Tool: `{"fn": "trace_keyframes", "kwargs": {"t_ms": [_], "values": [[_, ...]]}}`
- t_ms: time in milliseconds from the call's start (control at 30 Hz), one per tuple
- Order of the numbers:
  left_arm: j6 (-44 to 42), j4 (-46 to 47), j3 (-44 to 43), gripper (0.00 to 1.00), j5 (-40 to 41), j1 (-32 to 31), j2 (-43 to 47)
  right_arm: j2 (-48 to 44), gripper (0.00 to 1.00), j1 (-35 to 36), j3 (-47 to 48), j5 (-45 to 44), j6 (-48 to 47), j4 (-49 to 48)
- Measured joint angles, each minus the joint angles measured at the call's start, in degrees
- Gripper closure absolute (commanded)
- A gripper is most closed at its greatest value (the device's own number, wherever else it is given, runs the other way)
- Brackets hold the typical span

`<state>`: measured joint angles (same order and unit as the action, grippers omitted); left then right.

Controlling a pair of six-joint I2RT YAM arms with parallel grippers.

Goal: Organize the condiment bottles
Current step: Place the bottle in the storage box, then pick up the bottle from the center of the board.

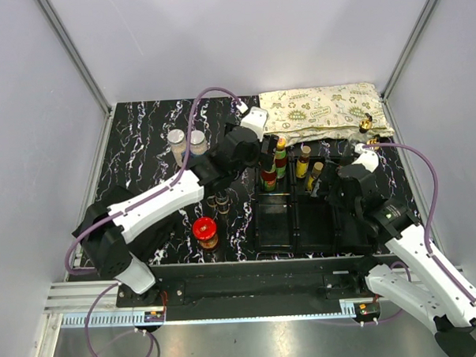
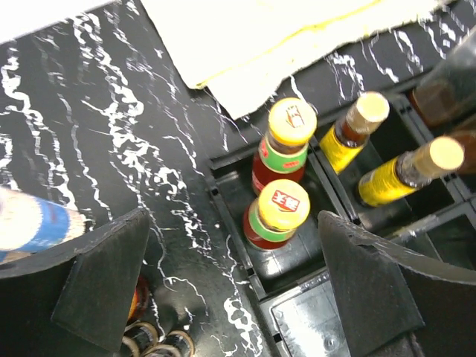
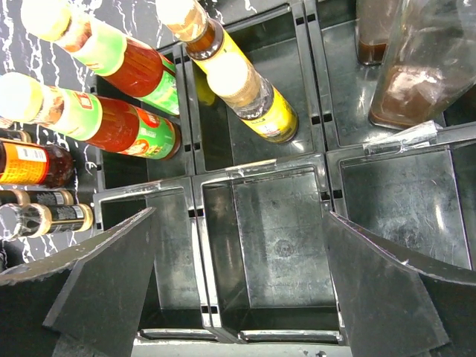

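My left gripper moves back and left in the top view next, lowering onto the small dark bottle nearest the tray, as it stands outside the tray's sections.
My left gripper [image 2: 238, 294] is open and empty, hovering over the left edge of the black tray [image 2: 297, 327]. Just ahead of it two yellow-capped red sauces [image 2: 281, 210] stand in a back compartment, with two yellow-labelled bottles [image 2: 362, 123] in the compartment to their right. My right gripper [image 3: 245, 294] is open and empty above an empty front compartment [image 3: 286, 245]. Its view shows the sauces [image 3: 111, 123], the yellow-labelled bottles [image 3: 249, 93] and glass bottles [image 3: 424, 63] in the back row. A red-lidded jar [image 1: 205, 230], small dark bottles [image 1: 217, 201] and two grey-lidded shakers [image 1: 186, 139] stand left of the tray.
A patterned cloth [image 1: 322, 110] lies at the back right, with a gold-spouted bottle [image 1: 365, 125] at its edge. The tray [image 1: 294, 227] has empty front compartments. Grey walls enclose the table on three sides.
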<state>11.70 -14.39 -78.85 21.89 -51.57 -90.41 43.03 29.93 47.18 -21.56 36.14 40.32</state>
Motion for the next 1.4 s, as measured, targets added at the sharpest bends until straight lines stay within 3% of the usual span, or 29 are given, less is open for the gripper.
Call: {"fn": "trace_keyframes", "kwargs": {"t_ms": [267,633,933,1233,1400], "values": [[2.86,-2.01,5.09,0.01,3.30,2.62,6.78,-0.33,0.00,0.00,0.00,0.00,0.39,0.44],[6.64,-6.99,13.51,0.01,10.16,5.16,26.82,-1.16,0.00,0.00,-0.50,-0.07,0.83,1.57],[10.21,-14.16,20.61,0.01,12.33,5.51,35.67,-0.20,0.00,0.00,-0.50,-0.02,-0.85,1.55],[18.10,-16.94,27.76,0.01,5.57,5.55,37.46,-0.13,0.00,0.00,-1.05,0.09,-1.38,1.51],[20.96,-16.26,29.49,0.02,1.25,5.55,32.02,0.09,0.00,0.00,-1.22,0.20,-1.40,1.49]]}}
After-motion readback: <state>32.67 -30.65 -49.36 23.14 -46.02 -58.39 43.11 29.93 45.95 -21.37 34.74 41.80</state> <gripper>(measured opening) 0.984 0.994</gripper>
